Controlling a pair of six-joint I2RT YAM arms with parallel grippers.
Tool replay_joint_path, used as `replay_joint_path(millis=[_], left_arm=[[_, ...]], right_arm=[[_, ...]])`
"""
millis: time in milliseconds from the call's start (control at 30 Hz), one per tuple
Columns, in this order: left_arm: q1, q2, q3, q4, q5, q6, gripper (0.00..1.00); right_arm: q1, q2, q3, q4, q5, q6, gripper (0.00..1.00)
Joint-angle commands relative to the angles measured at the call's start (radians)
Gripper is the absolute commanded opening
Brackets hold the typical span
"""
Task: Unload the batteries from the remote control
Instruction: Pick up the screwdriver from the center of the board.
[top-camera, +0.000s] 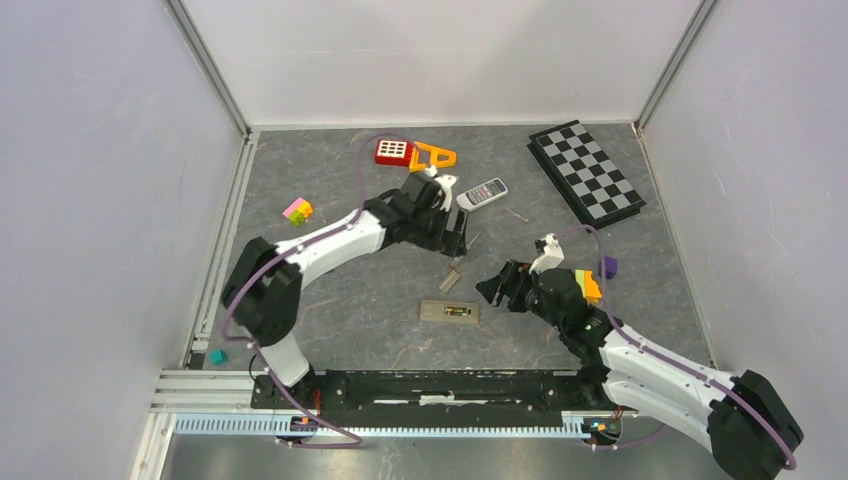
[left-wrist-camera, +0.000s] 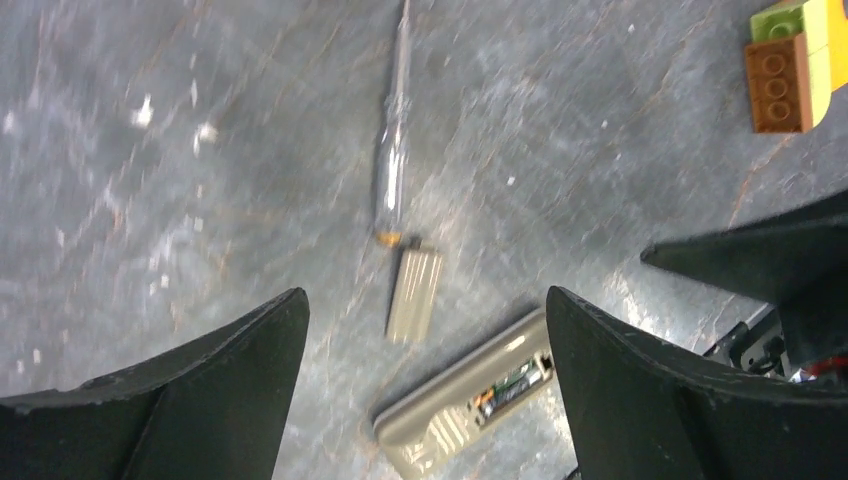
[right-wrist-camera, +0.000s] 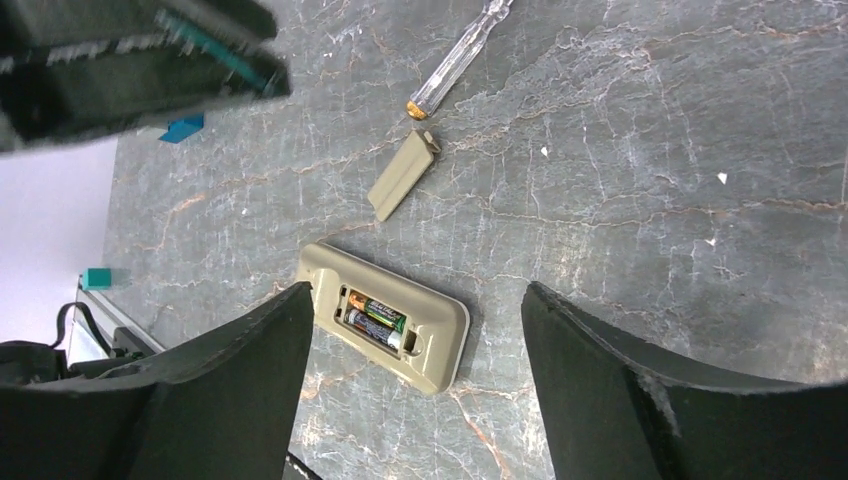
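Note:
My right gripper moves outward next, turns to match the slant of the screwdriver's clear handle and lowers onto it, since it lies outward and below.
A beige remote lies face down on the table, its battery bay open. Two dark batteries sit side by side in the bay; they also show in the left wrist view. The remote shows in the right wrist view and the left wrist view. Its beige cover lies loose beside it, also in the left wrist view. My left gripper is open and empty, above the cover. My right gripper is open and empty, just right of the remote.
A clear-handled screwdriver lies next to the cover. A second grey remote, a red block, an orange piece, a checkerboard, coloured bricks and a teal cube lie around.

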Motion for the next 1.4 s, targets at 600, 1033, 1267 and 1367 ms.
replay_joint_path(millis=[600, 1033, 1267, 1367], left_arm=[[0.232, -0.336, -0.182, -0.001, -0.072, -0.068, 0.99], [0.302, -0.533, -0.279, -0.08, -0.126, -0.07, 1.0], [0.309, -0.594, -0.313, -0.064, -0.223, -0.118, 1.0], [0.314, -0.593, -0.32, -0.067, -0.226, -0.13, 1.0]], right_arm=[[0.016, 0.519, 0.498, -0.155, 0.148, -0.022, 0.76], [0.17, 0.784, 0.754, -0.374, 0.525, 0.088, 0.74], [0.181, 0.855, 0.777, -0.374, 0.541, 0.079, 0.69], [0.175, 0.881, 0.806, -0.373, 0.524, 0.034, 0.68]])
